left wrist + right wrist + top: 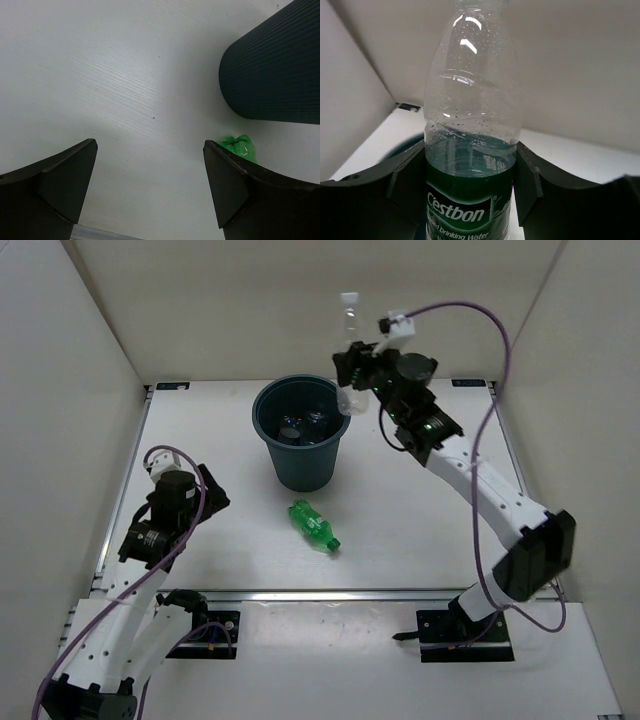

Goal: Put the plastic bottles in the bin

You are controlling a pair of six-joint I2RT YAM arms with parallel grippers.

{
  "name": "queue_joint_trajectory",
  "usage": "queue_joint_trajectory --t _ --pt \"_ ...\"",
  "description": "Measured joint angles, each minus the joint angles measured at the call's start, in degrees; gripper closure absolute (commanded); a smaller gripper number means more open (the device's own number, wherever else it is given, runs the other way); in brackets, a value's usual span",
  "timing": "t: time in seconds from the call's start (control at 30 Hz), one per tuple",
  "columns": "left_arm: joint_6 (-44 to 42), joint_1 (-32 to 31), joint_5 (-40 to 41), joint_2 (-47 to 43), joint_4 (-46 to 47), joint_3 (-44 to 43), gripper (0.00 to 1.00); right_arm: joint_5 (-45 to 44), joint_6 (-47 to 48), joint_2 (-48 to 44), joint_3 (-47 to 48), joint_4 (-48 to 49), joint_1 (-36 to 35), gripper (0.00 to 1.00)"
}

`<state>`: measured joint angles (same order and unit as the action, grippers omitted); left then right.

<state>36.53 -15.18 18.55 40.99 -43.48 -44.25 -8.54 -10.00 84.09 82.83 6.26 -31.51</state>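
Next, the right gripper carries the clear bottle [350, 335] left in the top view, over the bin's opening [297, 412], then releases it, since it hangs beside the bin's rim.
My right gripper [352, 368] is shut on a clear bottle [350, 335] with a dark green label and white cap, held upright just above the far right rim of the dark teal bin [300, 465]. In the right wrist view the bottle [472, 115] fills the gap between the fingers [532, 175], with the bin [402, 147] below left. Bottles lie inside the bin [300, 425]. An all-green bottle [314, 525] lies on the table in front of the bin. My left gripper [205, 495] is open and empty, left of the green bottle [241, 147].
White walls enclose the table on the left, back and right. The bin's ribbed wall [275, 70] shows at the upper right of the left wrist view. A purple cable [495, 390] loops above the right arm.
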Motion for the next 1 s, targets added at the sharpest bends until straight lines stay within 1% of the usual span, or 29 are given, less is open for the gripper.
queue_joint_trajectory --t 0.03,0.17,0.23,0.27,0.3,0.37,0.4,0.43,0.47,0.5,0.67,0.77,0.9,1.0 --pt "0.2 0.0 -0.4 0.0 0.2 0.2 0.01 1.0 1.5 3.1 3.4 1.2 -1.1 0.78" --pt "0.8 0.2 -2.3 0.1 0.7 0.6 0.02 3.5 7.4 16.3 15.9 1.9 -4.9 0.73" --pt "1.3 0.0 -2.7 0.0 0.7 0.7 0.01 4.0 9.2 21.6 19.9 0.4 -6.0 0.67" --pt "1.5 -0.1 -2.7 -0.1 0.6 0.7 0.01 4.5 9.7 23.0 20.4 -0.1 -6.4 0.64" --pt "1.7 -0.2 -2.8 -0.2 0.5 0.7 0.01 5.0 9.9 24.0 20.3 -0.9 -6.6 0.57" --pt "2.3 -0.2 -2.8 -0.7 0.4 0.8 0.01 6.0 10.1 24.7 18.4 -1.5 -6.6 0.33" --pt "2.5 -0.2 -2.8 -1.0 0.3 0.8 0.01 6.3 10.1 24.5 17.1 -1.4 -6.6 0.28" --pt "2.7 -0.2 -2.8 -1.3 0.2 0.8 0.01 6.5 10.2 24.3 16.2 -1.5 -6.6 0.14" --pt "3.0 -0.2 -2.7 -1.5 0.2 0.9 0.01 6.7 10.4 24.2 15.8 -1.5 -6.6 0.02" --pt "3.5 -0.3 -2.6 -1.7 0.1 1.0 0.01 7.0 10.7 24.2 15.8 -1.6 -6.7 0.00" --pt "5.3 -2.0 -1.7 -0.5 0.2 1.8 0.01 7.6 12.6 24.0 19.3 -3.1 -6.7 0.00" --pt "6.6 -3.2 -2.1 1.7 1.2 2.1 0.01 8.1 13.2 21.1 18.2 -3.0 -6.8 0.01" --pt "9.3 -7.0 -3.2 4.4 3.0 3.9 0.01 7.1 13.2 11.4 9.2 -2.1 -6.6 0.00" --pt "11.8 -10.6 -4.6 6.2 4.6 5.3 0.01 6.5 12.3 1.4 -1.2 -1.0 -5.6 0.00"
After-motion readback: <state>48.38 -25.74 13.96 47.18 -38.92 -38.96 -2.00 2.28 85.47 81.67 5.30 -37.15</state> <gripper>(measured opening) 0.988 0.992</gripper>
